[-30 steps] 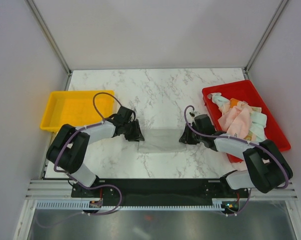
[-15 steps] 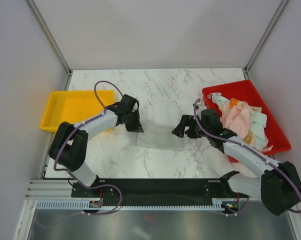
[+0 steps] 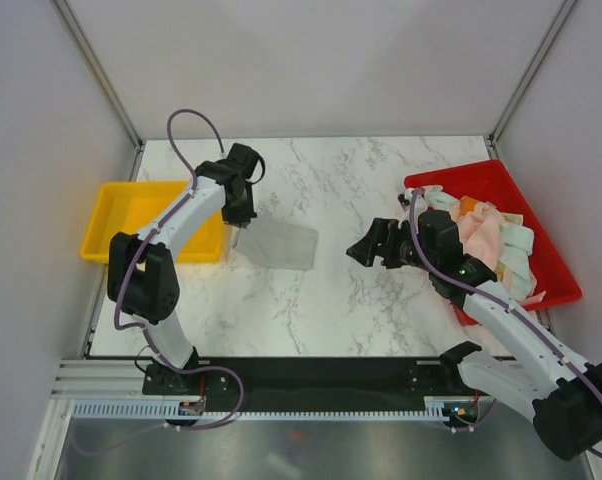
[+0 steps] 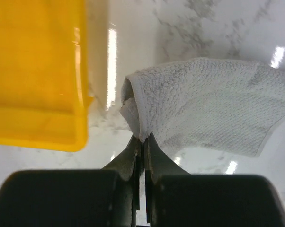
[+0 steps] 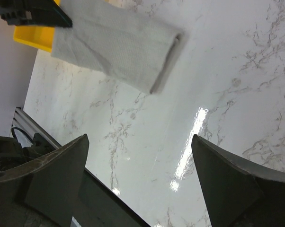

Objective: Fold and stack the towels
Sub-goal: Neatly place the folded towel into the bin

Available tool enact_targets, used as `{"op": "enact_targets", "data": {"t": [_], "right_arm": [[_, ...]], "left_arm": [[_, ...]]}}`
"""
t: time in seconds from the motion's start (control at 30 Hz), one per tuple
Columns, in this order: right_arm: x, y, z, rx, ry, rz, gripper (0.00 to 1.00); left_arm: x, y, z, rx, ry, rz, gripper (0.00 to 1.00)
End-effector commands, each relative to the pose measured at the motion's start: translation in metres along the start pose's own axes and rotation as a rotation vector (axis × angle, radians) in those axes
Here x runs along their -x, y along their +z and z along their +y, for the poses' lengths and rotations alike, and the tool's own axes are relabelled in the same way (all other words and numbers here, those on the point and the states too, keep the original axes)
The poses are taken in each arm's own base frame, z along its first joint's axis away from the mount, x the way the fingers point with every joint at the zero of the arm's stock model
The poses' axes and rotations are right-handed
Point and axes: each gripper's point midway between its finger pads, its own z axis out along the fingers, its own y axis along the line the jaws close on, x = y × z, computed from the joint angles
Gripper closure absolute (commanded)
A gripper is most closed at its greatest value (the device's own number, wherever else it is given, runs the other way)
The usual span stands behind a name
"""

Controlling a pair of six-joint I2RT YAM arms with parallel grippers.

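Observation:
The towel goes over the yellow tray's empty bottom with my left gripper next, then down and free. That bottom lies to the gripper's left in the top view.
A folded grey-white towel (image 3: pixel 279 244) lies on the marble table, just right of the yellow tray. My left gripper (image 3: pixel 237 226) is shut on its left corner; in the left wrist view that corner bunches up between the closed fingertips (image 4: pixel 143 139) and the rest of the towel (image 4: pixel 209 106) spreads to the right. My right gripper (image 3: pixel 367 249) hangs open right of the towel, apart from it, nothing between its fingers. The right wrist view shows the towel (image 5: pixel 119 45) far beyond the open gripper (image 5: pixel 140 138). More towels (image 3: pixel 486 243), pink, mint and orange, are piled in the red tray.
The yellow tray (image 3: pixel 131 215) at the left edge holds nothing; its corner (image 4: pixel 38 71) is close to the left gripper. The red tray (image 3: pixel 436 186) stands at the right edge. The arms' black base rail runs along the near table edge.
The left gripper closed on the towel and dragged it back and left toward the yellow tray. The right gripper let go, opened wide and rose straight up.

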Motion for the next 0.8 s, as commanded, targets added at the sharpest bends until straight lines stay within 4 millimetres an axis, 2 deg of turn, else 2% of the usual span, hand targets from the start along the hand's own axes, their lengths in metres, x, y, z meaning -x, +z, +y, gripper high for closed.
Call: {"op": "enact_targets", "data": {"t": [0.0,0.03,0.13,0.2,0.3,0.4,0.53,0.77], "right_arm": [[0.007,-0.004,0.002,-0.004,-0.020,-0.015,0.02],[0.005,-0.003,0.000,-0.008,-0.021,-0.010,0.02],[0.002,0.000,-0.006,-0.025,-0.030,-0.003,0.02],[0.000,0.002,-0.008,-0.029,-0.037,0.003,0.02],[-0.002,0.003,-0.008,-0.020,-0.043,0.003,0.02],[-0.003,0.002,-0.007,-0.010,-0.050,0.001,0.02],[-0.004,0.002,-0.008,-0.006,-0.069,0.005,0.02],[-0.005,0.007,-0.009,-0.005,-0.088,0.021,0.02]], "left_arm": [[0.034,-0.024,0.059,0.198,0.079,-0.079,0.98],[0.041,-0.027,0.074,0.240,0.098,-0.089,0.98],[0.054,-0.027,0.096,0.295,0.162,-0.096,0.98],[0.056,-0.014,0.116,0.362,0.204,-0.065,0.98],[0.065,-0.004,0.145,0.432,0.165,-0.036,0.98],[0.080,0.001,0.166,0.471,0.115,-0.061,0.98],[0.095,0.015,0.179,0.520,0.143,-0.081,0.98],[0.096,0.044,0.202,0.554,0.130,-0.058,0.98]]}}
